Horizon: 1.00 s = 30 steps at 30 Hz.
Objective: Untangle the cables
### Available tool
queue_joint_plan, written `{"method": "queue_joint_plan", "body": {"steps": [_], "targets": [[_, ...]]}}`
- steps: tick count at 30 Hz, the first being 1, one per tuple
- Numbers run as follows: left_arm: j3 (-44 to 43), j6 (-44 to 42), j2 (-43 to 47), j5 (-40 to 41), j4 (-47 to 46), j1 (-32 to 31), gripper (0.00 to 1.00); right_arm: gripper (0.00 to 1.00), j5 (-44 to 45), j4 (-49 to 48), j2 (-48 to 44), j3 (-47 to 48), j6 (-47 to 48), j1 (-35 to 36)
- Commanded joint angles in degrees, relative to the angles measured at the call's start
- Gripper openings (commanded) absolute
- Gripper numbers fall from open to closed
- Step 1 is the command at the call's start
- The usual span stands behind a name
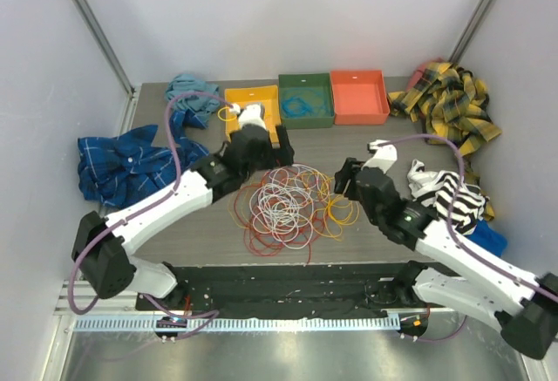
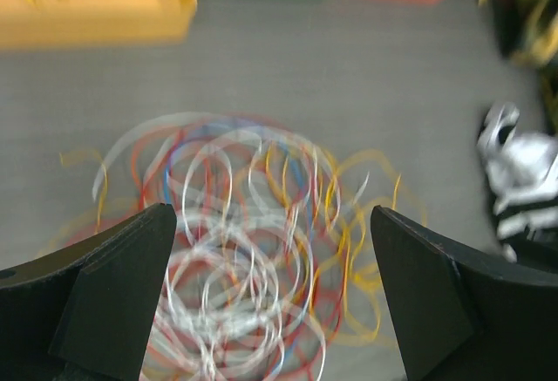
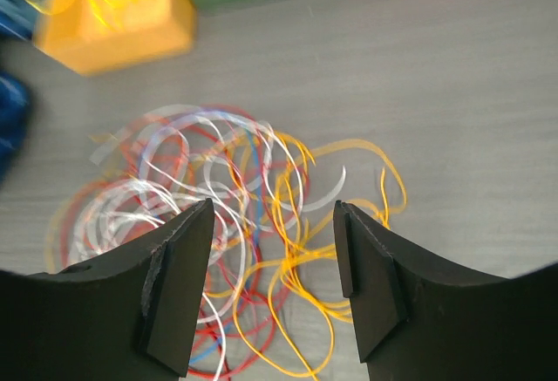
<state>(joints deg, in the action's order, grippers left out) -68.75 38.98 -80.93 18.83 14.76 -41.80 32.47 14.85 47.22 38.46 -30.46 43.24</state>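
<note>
The yellow cable's outer bend (image 3: 399, 178) sticks out from the pile below, so my right gripper will next lower its open fingers onto it, clear of the white loops.
The cables (image 1: 292, 207) lie in a tangled pile of red, orange, yellow, white and blue loops at the table's middle. My left gripper (image 1: 261, 153) hovers over the pile's back edge, near the middle, open and empty; the pile shows blurred between its fingers in the left wrist view (image 2: 253, 250). My right gripper (image 1: 344, 180) hovers at the pile's right edge, open and empty; yellow loops (image 3: 336, 250) lie below its jaws in the right wrist view. A few yellow cables lie in the yellow bin (image 1: 234, 102), and blue ones in the green bin (image 1: 305, 100).
An empty orange bin (image 1: 359, 96) stands beside the green one at the back. A blue plaid cloth (image 1: 122, 163) lies at left, a teal cloth (image 1: 192, 89) behind it, a yellow plaid cloth (image 1: 449, 102) at back right, a striped cloth (image 1: 449, 193) at right.
</note>
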Motion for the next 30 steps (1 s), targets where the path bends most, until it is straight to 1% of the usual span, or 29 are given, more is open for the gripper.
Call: {"method": "queue_joint_plan", "body": {"steps": [1, 2, 3, 4, 6, 7, 11, 15, 21, 25, 27, 28, 29, 30], "targets": [[7.99, 7.05, 8.58, 6.49, 6.41, -3.29, 1.00, 0.65, -1.43, 2.47, 8.14, 0.92, -7.76, -0.09], [9.76, 7.86, 10.33, 5.44, 6.68, -3.29, 1.00, 0.65, -2.49, 1.51, 9.02, 0.31, -10.38, -0.09], [11.52, 8.47, 12.35, 5.17, 6.68, -3.29, 1.00, 0.65, -4.59, 0.36, 9.64, -1.26, -11.37, -0.26], [14.75, 9.35, 15.68, 4.99, 6.51, -3.37, 1.00, 0.65, -5.30, -2.60, 10.69, -2.06, -12.34, -0.27], [18.80, 9.62, 19.12, 4.99, 6.51, -3.37, 1.00, 0.65, -6.88, -5.35, 11.75, -3.56, -13.83, -0.18], [19.96, 9.71, 22.10, 5.08, 6.68, -3.37, 1.00, 0.65, -6.89, -6.14, 13.58, -3.56, -14.54, -0.26], [24.71, 10.24, 26.87, 4.82, 6.68, -3.37, 1.00, 0.65, -7.59, -5.62, 17.02, -2.34, -18.40, -0.27], [25.42, 9.97, 27.40, 3.50, 7.12, -3.37, 1.00, 0.65, -6.02, -3.35, 16.24, -2.16, -20.96, -0.27], [24.89, 9.36, 25.29, 1.65, 6.07, -3.37, 1.00, 0.65, -0.48, 2.63, 15.54, -0.49, -20.96, -0.27], [24.89, 9.45, 24.41, 1.12, 5.54, -3.37, 1.00, 0.65, 3.03, 4.13, 15.00, -0.49, -20.08, -0.61], [24.72, 9.53, 23.89, 0.95, 5.36, -3.37, 1.00, 0.65, 3.57, 4.05, 15.88, -1.01, -19.73, -2.36], [24.63, 9.62, 23.80, 0.86, 5.28, -3.37, 1.00, 0.65, 2.87, 3.00, 17.45, -1.28, -19.38, -3.51], [24.54, 9.71, 23.54, 0.51, 5.27, -3.37, 1.00, 0.66, 1.65, 1.86, 18.42, -2.06, -18.59, -6.39], [24.28, 9.71, 23.27, 0.33, 5.27, -3.37, 1.00, 0.65, -0.37, -0.85, 19.56, -2.42, -18.15, -7.64]]}}
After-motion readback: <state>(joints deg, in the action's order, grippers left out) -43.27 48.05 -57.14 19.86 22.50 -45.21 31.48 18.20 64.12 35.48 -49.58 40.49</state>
